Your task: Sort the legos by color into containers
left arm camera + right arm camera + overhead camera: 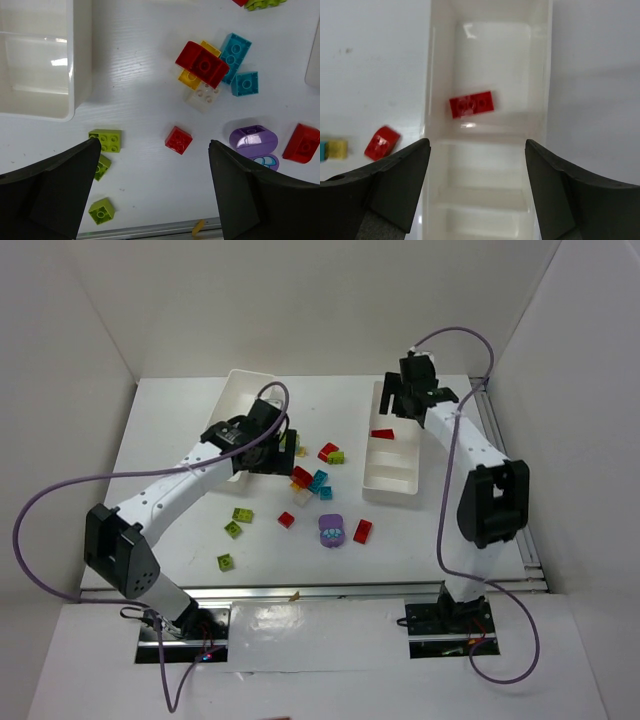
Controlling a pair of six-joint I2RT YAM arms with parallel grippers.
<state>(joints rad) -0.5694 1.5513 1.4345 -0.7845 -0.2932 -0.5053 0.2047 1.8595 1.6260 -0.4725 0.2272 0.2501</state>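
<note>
I will bring my right gripper back and down onto the red lego beside the purple piece, since the tray below already holds a flat red lego.
My right gripper (pixel 476 142) hangs open above the right container (pixel 545 100), with nothing between its fingers. A flat red lego (pixel 471 104) lies loose in that tray's far compartment and also shows from above (pixel 382 434). My left gripper (pixel 154 145) is open and empty over the table, above a small red lego (pixel 178 139). A heap of red, yellow, teal and white legos (pixel 207 67) lies beyond it. Lime green legos (pixel 106 139) lie by the left finger and the purple piece (pixel 252 140) by the right one. The left container (pixel 75 75) stands empty at the left.
From above, loose legos are scattered between the two trays (pixel 320 480), with green ones (pixel 225 561) nearer the front edge. Another red lego (pixel 363 531) lies beside the purple piece. White walls enclose the table on three sides. A metal rail (pixel 150 231) runs along the near edge.
</note>
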